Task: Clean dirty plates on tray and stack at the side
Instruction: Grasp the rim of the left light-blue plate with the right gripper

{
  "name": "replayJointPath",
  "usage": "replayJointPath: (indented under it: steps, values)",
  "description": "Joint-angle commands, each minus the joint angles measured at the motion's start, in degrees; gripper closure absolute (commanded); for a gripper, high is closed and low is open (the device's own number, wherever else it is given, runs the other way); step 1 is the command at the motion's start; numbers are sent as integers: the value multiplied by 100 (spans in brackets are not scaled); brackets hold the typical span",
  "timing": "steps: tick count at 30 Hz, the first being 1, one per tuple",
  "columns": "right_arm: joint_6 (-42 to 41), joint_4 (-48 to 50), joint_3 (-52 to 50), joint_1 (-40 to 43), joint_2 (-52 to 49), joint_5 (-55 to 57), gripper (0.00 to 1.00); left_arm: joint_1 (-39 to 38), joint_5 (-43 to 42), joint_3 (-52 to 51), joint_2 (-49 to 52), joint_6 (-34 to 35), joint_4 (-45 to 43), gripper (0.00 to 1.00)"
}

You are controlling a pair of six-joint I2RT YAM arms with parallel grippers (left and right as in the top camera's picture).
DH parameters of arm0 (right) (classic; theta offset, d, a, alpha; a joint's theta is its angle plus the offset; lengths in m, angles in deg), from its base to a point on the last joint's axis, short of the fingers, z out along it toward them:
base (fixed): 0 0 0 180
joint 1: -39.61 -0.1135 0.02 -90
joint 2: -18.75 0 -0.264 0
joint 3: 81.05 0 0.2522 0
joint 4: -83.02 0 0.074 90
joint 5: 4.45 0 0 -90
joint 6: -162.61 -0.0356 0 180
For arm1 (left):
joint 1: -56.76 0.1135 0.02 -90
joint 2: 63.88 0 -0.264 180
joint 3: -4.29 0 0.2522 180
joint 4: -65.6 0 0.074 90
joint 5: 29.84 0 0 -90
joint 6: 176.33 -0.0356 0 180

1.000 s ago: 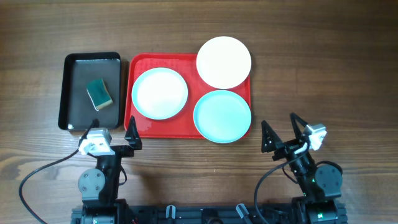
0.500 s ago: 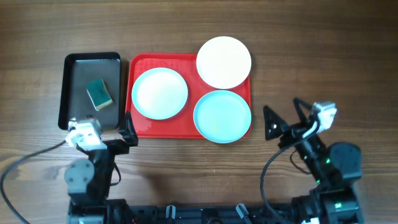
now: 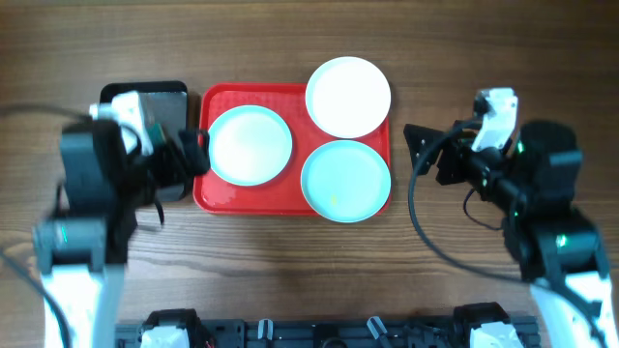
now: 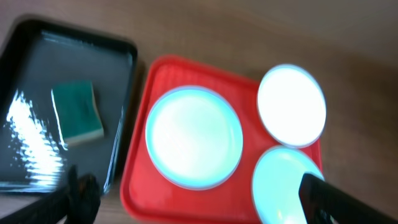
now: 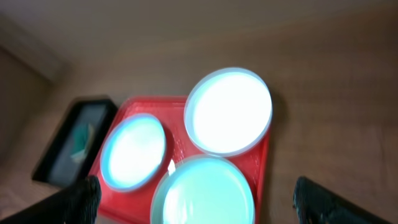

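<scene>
The farther aqua plate's facing rim (image 3: pixel 290 147) (image 5: pixel 163 148) lies below the right gripper, to its left in the overhead view, so the right gripper should move down across the tray onto it next.
The red tray (image 3: pixel 295 196) lies mid-table and carries three plates. An aqua plate (image 3: pixel 250 145) is at its left, another aqua plate (image 3: pixel 345 181) at its front right, and a cream-white plate (image 3: pixel 348 97) at its back right, overhanging the rim. My left gripper (image 3: pixel 193 155) is open and empty, raised over the tray's left edge. My right gripper (image 3: pixel 421 155) is open and empty, raised just right of the tray. The left wrist view shows the tray (image 4: pixel 155 186) and all three plates between the open fingers (image 4: pixel 205 202). The right wrist view shows the same between its open fingers (image 5: pixel 202 202).
A black tray (image 3: pixel 169 97) stands left of the red tray, mostly covered by my left arm in the overhead view. It holds a green sponge (image 4: pixel 76 112). Bare wooden table (image 3: pixel 484 58) surrounds both trays.
Both arms have lifted from the table's front edge and swung forward to the red tray's sides. The left arm now covers the black tray. The plates have not moved.
</scene>
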Motion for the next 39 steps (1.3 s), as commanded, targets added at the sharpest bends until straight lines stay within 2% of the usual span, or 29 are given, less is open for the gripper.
replayJointPath:
  steps: [1, 5, 8, 11, 16, 21, 26, 30, 34, 39]
  values:
    - [684, -848, 1012, -22, -778, -90, 0, 24, -232, 1915, 1574, 20, 1364, 0]
    - [898, -1679, 1663, -22, -1390, -90, 0, 22, -323, 2736, 2356, 17, 1805, 0]
    - [839, -1561, 1705, -22, -1639, -160, 0, 20, -557, 2763, 2597, 15, 1803, 0]
    - [380, -1567, 1698, -22, -1862, -328, 0, 22, -549, 2763, 2761, 15, 1786, 0]
    - [284, -1362, 1696, -76, -2212, -474, 1, 22, -573, 2763, 2806, 17, 1810, 0]
    - [-157, -1054, 1768, -535, -2688, -396, 7, 22, -595, 2763, 2798, 20, 1718, 0]
    - [-452, -1016, 2343, -1362, -3482, 245, 13, 26, -533, 2763, 2798, 17, 1606, 0]
    - [-586, -1137, 3154, -1956, -4286, 748, 18, 26, -50, 2763, 2798, 24, 1617, 0]
    - [-741, -1189, 3851, -2396, -5117, 1187, 27, 26, 903, 2763, 2804, 669, 1633, 0]
    - [-1075, -892, 4026, -2758, -5936, 1416, 40, 26, 1825, 2763, 2844, 1226, 1631, 1]
